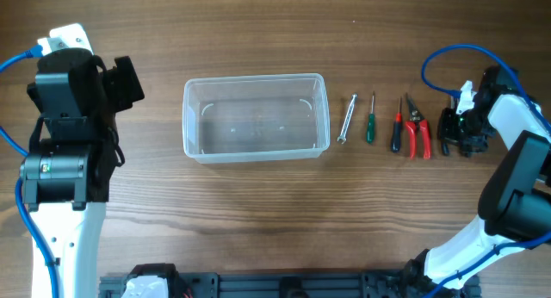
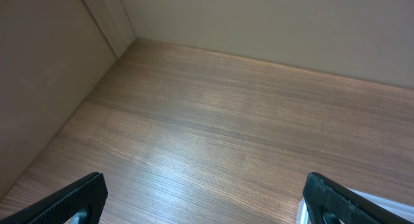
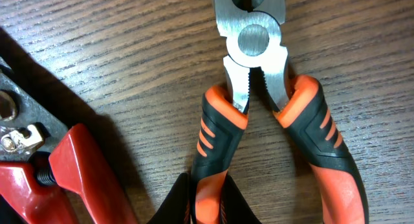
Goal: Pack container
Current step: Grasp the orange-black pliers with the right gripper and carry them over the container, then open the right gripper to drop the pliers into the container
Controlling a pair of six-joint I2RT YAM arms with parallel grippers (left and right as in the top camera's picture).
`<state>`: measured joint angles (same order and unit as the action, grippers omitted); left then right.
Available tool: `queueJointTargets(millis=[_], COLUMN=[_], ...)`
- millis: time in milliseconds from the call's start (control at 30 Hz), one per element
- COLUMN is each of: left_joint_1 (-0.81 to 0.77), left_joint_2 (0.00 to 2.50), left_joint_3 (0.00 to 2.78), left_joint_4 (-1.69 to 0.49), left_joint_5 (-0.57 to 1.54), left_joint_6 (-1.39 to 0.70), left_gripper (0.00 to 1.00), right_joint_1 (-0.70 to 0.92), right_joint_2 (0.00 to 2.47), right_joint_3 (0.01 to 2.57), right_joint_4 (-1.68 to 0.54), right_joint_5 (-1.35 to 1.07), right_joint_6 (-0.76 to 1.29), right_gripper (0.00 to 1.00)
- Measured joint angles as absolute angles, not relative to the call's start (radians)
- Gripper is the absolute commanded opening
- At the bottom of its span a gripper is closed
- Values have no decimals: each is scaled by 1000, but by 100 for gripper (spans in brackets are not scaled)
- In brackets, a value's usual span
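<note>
My right gripper should lift the pliers left in the overhead view, past the tools, then lower and release them on the container's empty bottom.
The clear plastic container (image 1: 186, 117) stands open and empty at the table's middle; its rim corner shows in the left wrist view (image 2: 381, 208). Pliers with orange-and-black handles (image 3: 255, 43) lie at the far right of the table. My right gripper (image 3: 208, 199) is shut on the pliers' left handle, one finger on each side; from overhead the gripper (image 1: 455, 133) hides the pliers. My left gripper (image 1: 129, 81) is open and empty, raised at the far left, away from the container.
Between the container and my right gripper lie a silver tool (image 1: 347, 119), a green-handled screwdriver (image 1: 371, 124), a blue-and-red screwdriver (image 1: 397, 130) and red-handled cutters (image 1: 419, 133), which also show in the right wrist view (image 3: 39, 179).
</note>
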<state>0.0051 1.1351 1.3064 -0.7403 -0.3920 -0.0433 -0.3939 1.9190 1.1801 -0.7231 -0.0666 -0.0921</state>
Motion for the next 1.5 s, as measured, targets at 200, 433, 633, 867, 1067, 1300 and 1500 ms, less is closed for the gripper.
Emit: queueJointTargets(millis=[200,433,633,867,1067,1300,1500], left_joint_1=[5,6,6,6,6,6,6], left_joint_2=[1135,1135,1135,1135,1135,1135,1135], left_joint_3=[1306,1306,1306,1306,1306,1306,1306], left_joint_4=[-741,-740,-740,-740,-741,-740,-740], left_joint_5=[-393,-393,-393,-393,-393,-393,-393], left_joint_6=[-43,-43,-43,-43,-43,-43,-43], left_gripper=[100,100,100,100,100,100,100], right_joint_1=[-391,-160,300,632,712,706,681], right_joint_2=[1935,1778,1703,1942,2188,2293,2312], right_joint_3=[1418,1889,1940,1936,1932,1932,1932], right_joint_4=[-1034,-1158,-1099,-1119,-1084,-925,-903], right_joint_5=[-97,-319,-410,-355,-310,-221,-144], right_joint_6=[-12,-45,-184,-466,-667,-853,-870], right_gripper=[4,4,4,4,4,4,4])
